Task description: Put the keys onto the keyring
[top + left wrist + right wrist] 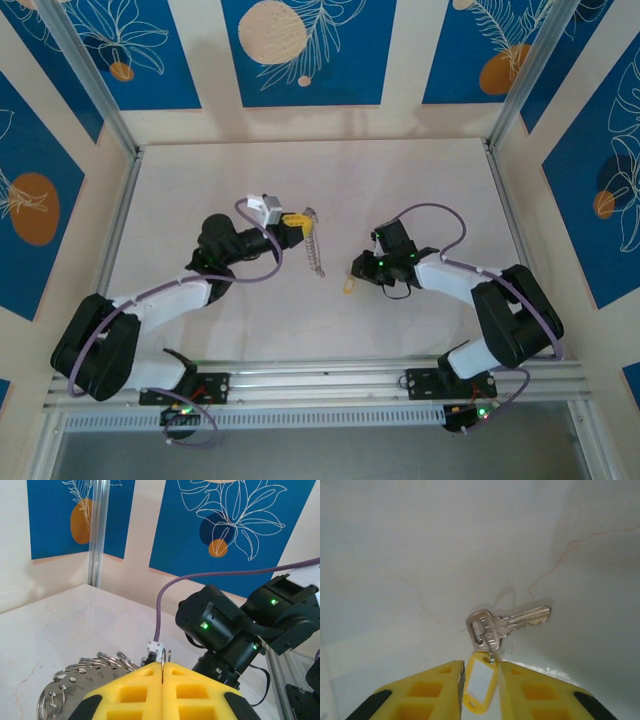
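Note:
The key's head is below the robot's open fingers, joined to the yellow tag (349,285) by a small metal ring, so the right gripper will next go down past the tag and close on that ring.
My left gripper (293,221) is shut on the keyring (315,246), which hangs from it as a grey, bumpy-edged loop left of the table's middle. In the left wrist view the yellow pads (145,690) of that gripper (164,667) pinch a thin wire loop of the keyring (163,657). A grey numbered plate with several small rings (75,680) spreads out to the left. The key (507,622) lies flat on the table with a yellow tag (480,680) attached. My right gripper (481,672) is open, its fingers standing on either side of the tag. From above, the right gripper (358,268) sits just over the tag (349,285).
The pale marble table (420,190) is fenced by metal posts (92,80) and blue patterned walls. The right arm's black wrist (235,630) stands close in front of the left gripper. A purple cable (165,605) arcs over it.

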You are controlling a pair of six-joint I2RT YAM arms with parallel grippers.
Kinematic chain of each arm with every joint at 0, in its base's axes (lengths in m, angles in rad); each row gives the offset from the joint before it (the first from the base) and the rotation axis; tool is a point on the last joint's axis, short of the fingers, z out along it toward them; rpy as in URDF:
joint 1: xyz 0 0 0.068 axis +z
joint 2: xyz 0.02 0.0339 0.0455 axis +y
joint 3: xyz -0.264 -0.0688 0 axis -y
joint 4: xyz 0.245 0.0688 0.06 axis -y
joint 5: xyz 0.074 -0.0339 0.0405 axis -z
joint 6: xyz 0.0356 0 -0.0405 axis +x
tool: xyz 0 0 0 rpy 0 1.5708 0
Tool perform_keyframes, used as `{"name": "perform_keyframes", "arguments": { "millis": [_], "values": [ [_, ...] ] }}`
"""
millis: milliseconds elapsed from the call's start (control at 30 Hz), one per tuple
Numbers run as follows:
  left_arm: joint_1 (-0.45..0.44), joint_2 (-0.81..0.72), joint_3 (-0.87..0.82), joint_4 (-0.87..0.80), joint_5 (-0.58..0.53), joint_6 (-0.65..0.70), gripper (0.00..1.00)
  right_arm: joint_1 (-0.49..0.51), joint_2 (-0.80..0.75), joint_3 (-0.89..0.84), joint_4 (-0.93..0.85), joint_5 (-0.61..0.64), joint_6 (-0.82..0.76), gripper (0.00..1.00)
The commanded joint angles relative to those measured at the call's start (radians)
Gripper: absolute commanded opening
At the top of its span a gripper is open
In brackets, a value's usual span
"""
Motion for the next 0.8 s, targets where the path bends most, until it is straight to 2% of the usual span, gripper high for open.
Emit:
{"name": "perform_keyframes", "arguments": {
  "millis": [0, 767],
  "values": [
    [-0.006, -0.042, -0.01, 0.054, -0.01, 0.032, 0.0, 0.02, 0.03, 0.036, -0.025, 0.04, 0.016, 0.26],
    [-0.006, -0.041, -0.025, 0.073, -0.014, 0.038, 0.0, 0.039, 0.12, 0.086, -0.001, 0.039, 0.015, 0.24]
  ]
}}
